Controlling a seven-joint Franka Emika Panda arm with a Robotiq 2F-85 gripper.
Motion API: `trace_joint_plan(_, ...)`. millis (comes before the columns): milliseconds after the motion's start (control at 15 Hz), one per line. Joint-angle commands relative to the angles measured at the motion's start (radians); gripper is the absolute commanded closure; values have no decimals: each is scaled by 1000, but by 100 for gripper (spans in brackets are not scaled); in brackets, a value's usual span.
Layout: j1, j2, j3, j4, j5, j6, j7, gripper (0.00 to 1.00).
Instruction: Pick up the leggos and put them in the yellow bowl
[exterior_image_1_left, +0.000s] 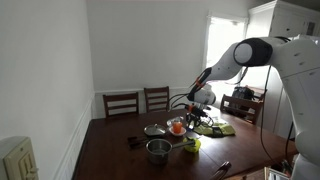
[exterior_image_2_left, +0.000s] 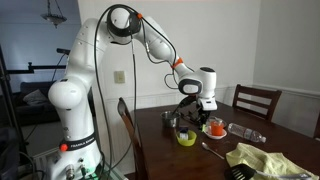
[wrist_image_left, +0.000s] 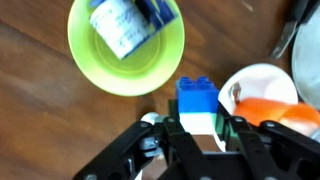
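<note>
The robot's gripper needs to turn and move away from the white bowl next, over the space beside the blue-and-white piece (wrist_image_left: 120, 25).
In the wrist view my gripper (wrist_image_left: 197, 128) is shut on a stack of Lego bricks (wrist_image_left: 197, 103), blue on top, white and green below. The yellow bowl (wrist_image_left: 126, 45) lies just ahead of it on the wooden table and holds a blue-and-white piece (wrist_image_left: 120, 25). The held bricks are beside the bowl's rim, not over it. In both exterior views the gripper (exterior_image_1_left: 197, 118) (exterior_image_2_left: 196, 110) hovers low over the table next to the yellow bowl (exterior_image_1_left: 190, 144) (exterior_image_2_left: 186, 138).
A white bowl with an orange thing (wrist_image_left: 272, 108) (exterior_image_1_left: 177, 126) sits right beside the gripper. A steel pot (exterior_image_1_left: 158, 150) stands at the table front. A yellow-green cloth (exterior_image_2_left: 268, 159), a spoon (exterior_image_2_left: 214, 152) and chairs (exterior_image_1_left: 121, 103) surround the work area.
</note>
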Motion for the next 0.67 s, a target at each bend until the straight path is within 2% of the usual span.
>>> trace_joint_plan(0, 20, -41, 41, -68, 70, -96, -156, 89)
trace_joint_plan(200, 33, -36, 26, -70, 58, -230, -243, 89)
trace_joint_plan(600, 38, -72, -41, -89, 44, -268, -306, 89)
